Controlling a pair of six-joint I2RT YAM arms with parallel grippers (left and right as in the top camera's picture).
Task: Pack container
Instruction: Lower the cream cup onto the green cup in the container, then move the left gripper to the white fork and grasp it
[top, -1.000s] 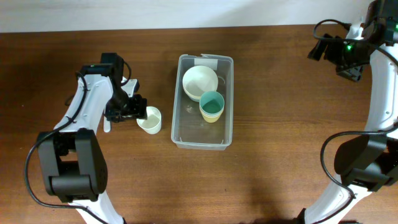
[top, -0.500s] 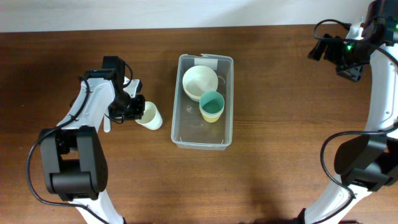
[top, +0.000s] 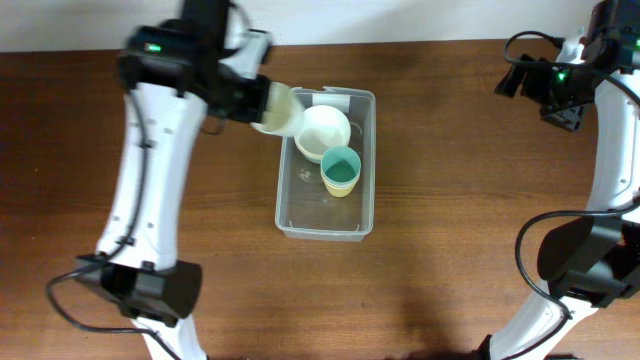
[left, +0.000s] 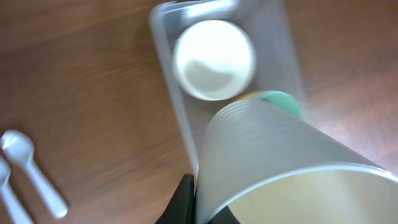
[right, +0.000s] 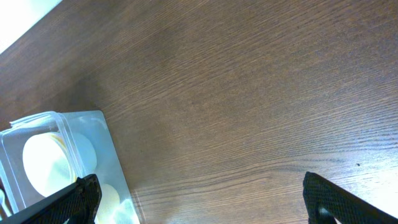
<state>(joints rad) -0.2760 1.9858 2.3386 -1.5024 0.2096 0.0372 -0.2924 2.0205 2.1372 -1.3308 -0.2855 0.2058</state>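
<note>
The left gripper turns the pale cream cup (top: 277, 108) upright over the green cup (top: 341, 170) next, then lowers it inside, since the green cup's top is open.
The container (top: 312, 205) is a clear plastic bin in the middle of the table. Inside it are a white bowl (top: 322, 130) and a green cup stacked in a yellow cup (top: 341, 170). My left gripper (top: 252, 103) is shut on the wall of a pale cream cup (top: 277, 108), held tilted in the air over the container's far left corner. In the left wrist view the cup (left: 280, 168) fills the lower right, with a black finger (left: 184, 199) against its side and the container (left: 163, 50) below. My right gripper (right: 202, 199) stands open and holds nothing, far off at the back right.
A white plastic fork and a white plastic spoon lie on the wood to the left of the container. The raised left arm (top: 150, 170) spans the table's left side. The right arm (top: 610, 150) stands along the right edge. The right wrist view shows the container's end (right: 93, 137).
My left gripper shut on the cream cup beside the container. It then lifted the cup and carried it back and right to the container's far left corner. The right arm has not moved.
</note>
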